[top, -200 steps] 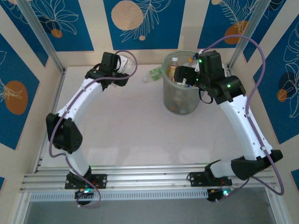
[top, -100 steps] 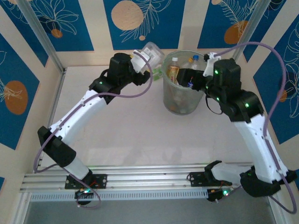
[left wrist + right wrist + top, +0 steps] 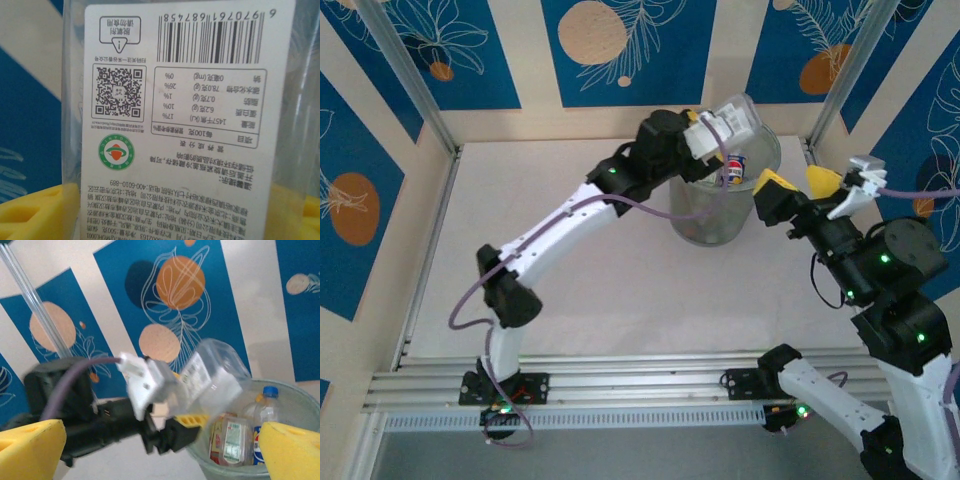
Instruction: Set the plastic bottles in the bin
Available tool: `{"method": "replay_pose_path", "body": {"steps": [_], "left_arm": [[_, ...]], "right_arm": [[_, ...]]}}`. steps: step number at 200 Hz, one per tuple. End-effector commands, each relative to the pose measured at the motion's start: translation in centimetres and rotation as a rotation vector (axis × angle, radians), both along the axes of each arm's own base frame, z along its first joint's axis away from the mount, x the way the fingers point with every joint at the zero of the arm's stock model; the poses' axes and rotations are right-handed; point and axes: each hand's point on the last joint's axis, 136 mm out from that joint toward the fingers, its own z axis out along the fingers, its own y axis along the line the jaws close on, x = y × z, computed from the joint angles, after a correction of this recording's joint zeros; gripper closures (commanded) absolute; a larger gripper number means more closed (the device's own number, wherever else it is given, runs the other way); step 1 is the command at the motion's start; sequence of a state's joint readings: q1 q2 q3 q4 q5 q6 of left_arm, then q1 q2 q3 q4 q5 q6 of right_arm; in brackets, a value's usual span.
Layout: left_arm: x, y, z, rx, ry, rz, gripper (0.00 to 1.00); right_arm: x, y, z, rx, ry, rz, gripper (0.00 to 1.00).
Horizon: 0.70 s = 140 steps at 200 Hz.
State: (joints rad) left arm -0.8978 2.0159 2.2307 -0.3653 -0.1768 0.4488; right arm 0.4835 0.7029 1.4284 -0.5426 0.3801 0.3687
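Observation:
To get the clear plastic bottle [image 3: 735, 122] into the bin, my left gripper should lower the bottle toward the bottles inside first, then release it.
My left gripper [image 3: 715, 140] is shut on a clear plastic bottle [image 3: 735, 122] with a white printed label and holds it tilted over the rim of the bin [image 3: 695, 215]. In the left wrist view that bottle's label [image 3: 180, 125] spans the space between my yellow pads [image 3: 35, 215]. The translucent bin [image 3: 300, 390] holds several bottles, among them a blue-capped one [image 3: 267, 405] and a blue-labelled one [image 3: 735, 168]. My right gripper [image 3: 798, 182] stands open to the right of the bin with nothing between its fingers. The right wrist view shows the held bottle [image 3: 215, 372] above the bin.
The bin stands at the back of the pale table [image 3: 580, 270], close to the patterned back wall [image 3: 620, 50]. Metal posts [image 3: 410, 80] rise at the back corners. An aluminium rail [image 3: 640, 385] runs along the near edge by the arm bases.
My left arm has swung right from the back left of the table, carrying the clear bottle to above the bin. My right arm has pulled back from the bin toward the right.

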Motion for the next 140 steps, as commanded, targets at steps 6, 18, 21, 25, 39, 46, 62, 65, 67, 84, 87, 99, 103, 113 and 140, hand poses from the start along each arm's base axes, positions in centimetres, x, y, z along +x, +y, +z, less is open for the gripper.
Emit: {"method": "replay_pose_path", "body": {"steps": [6, 18, 21, 25, 39, 46, 62, 65, 67, 84, 87, 99, 103, 113, 140], "left_arm": [[0.8, -1.3, -0.1, 0.054, -0.039, 0.005, 0.30], [1.2, -1.8, -0.8, 0.072, -0.039, 0.000, 0.30], [1.3, -2.0, -1.1, 0.078, -0.038, -0.001, 0.30], [1.4, -2.1, -1.4, 0.086, -0.039, -0.001, 0.30], [2.0, -2.4, -2.6, 0.117, -0.040, 0.006, 0.29], [2.3, -2.5, -3.1, 0.129, -0.042, 0.017, 0.29], [2.8, -2.3, -4.0, 0.153, -0.039, 0.043, 0.28], [2.9, -2.2, -4.0, 0.157, -0.039, 0.048, 0.28], [2.9, -2.2, -4.2, 0.160, -0.038, 0.050, 0.27], [3.2, -2.1, -5.0, 0.187, -0.031, 0.060, 0.25], [3.3, -2.0, -5.2, 0.194, -0.030, 0.063, 0.24], [3.6, -1.9, -5.8, 0.216, -0.032, 0.078, 0.23], [3.6, -1.9, -6.0, 0.224, -0.032, 0.082, 0.22], [3.9, -1.7, -6.3, 0.236, -0.033, 0.092, 0.20], [4.1, -1.5, -6.2, 0.241, -0.040, 0.099, 0.03]], "right_arm": [[-0.6, -1.1, 0.9, -0.001, -0.052, -0.045, 0.01], [-1.0, -1.4, 1.0, 0.002, -0.057, -0.050, 0.01], [-1.1, -1.5, 1.0, 0.002, -0.059, -0.052, 0.01], [-1.2, -1.6, 1.1, 0.002, -0.062, -0.053, 0.01], [-1.4, -1.8, 1.2, 0.005, -0.063, -0.056, 0.01], [-1.4, -1.7, 1.2, 0.005, -0.061, -0.053, 0.01], [-1.4, -1.5, 1.2, 0.004, -0.059, -0.045, 0.01], [-1.4, -1.5, 1.2, 0.003, -0.057, -0.042, 0.01], [-1.4, -1.5, 1.2, 0.003, -0.057, -0.043, 0.01], [-1.2, -1.3, 1.1, 0.002, -0.051, -0.039, 0.01], [-1.2, -1.3, 1.0, 0.002, -0.050, -0.039, 0.01], [-1.2, -1.3, 1.0, 0.002, -0.048, -0.039, 0.01], [-1.2, -1.3, 1.0, 0.002, -0.047, -0.040, 0.01], [-1.2, -1.3, 0.8, 0.002, -0.042, -0.038, 0.01], [-1.2, -1.4, 0.7, 0.002, -0.034, -0.040, 0.01]]}}
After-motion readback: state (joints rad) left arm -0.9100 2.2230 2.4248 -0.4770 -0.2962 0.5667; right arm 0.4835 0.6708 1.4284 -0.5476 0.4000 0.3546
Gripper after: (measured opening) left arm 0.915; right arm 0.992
